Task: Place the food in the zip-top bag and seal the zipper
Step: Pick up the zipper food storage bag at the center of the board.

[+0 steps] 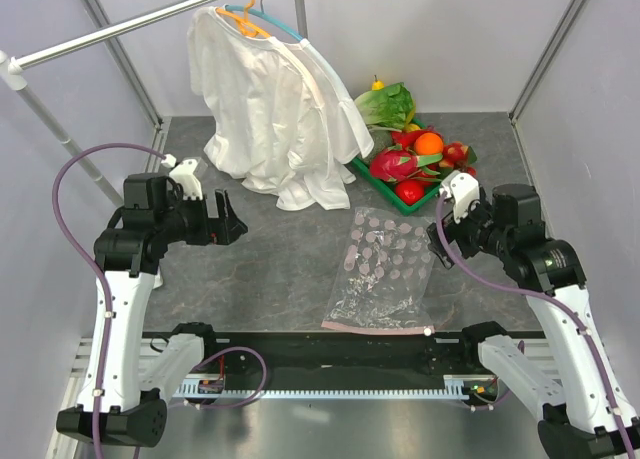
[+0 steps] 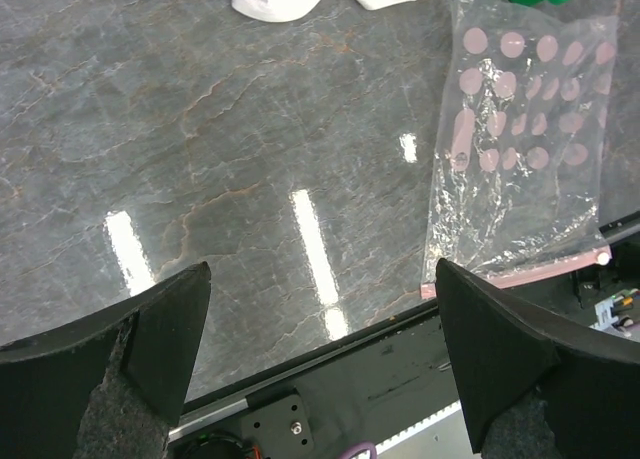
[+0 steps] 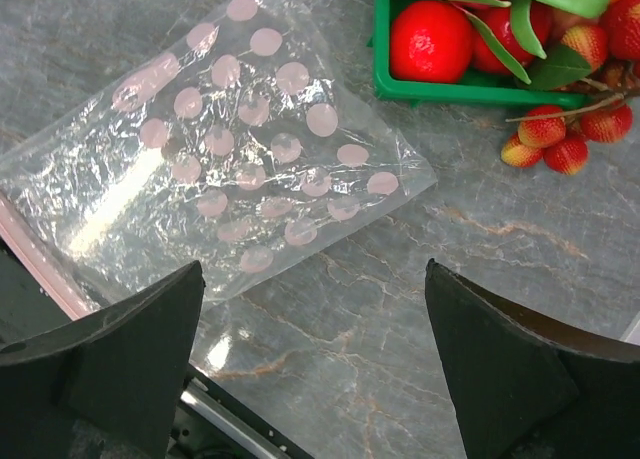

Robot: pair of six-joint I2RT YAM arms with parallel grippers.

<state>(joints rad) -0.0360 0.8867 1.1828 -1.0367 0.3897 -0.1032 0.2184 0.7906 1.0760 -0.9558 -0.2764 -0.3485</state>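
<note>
My right gripper is above the bag's nearest side edge (image 1: 431, 266) (image 3: 303, 251), which slants across the wrist view, and next must lower and turn until its fingers straddle it.
The clear zip-top bag (image 1: 385, 269) with pale pink dots lies flat near the table's front edge. Its pink zipper strip (image 1: 375, 328) faces the near edge, with a small white tab (image 1: 428, 331) at the right end. The bag also shows in the left wrist view (image 2: 525, 149) and the right wrist view (image 3: 220, 149). The food (image 1: 415, 159) sits in and around a green tray (image 1: 385, 187) at the back right: lettuce (image 1: 385, 104), an orange (image 1: 429, 143), red fruit. My left gripper (image 1: 228, 222) is open and empty, left of the bag. My right gripper (image 1: 441, 241) is open and empty, beside the bag's right edge.
White shirts hang on an orange and a teal hanger (image 1: 250, 17) from a rail at the back left, their hems touching the table. Small red strawberry-like fruits (image 3: 560, 139) lie loose on the table beside the tray. A black rail runs along the near edge.
</note>
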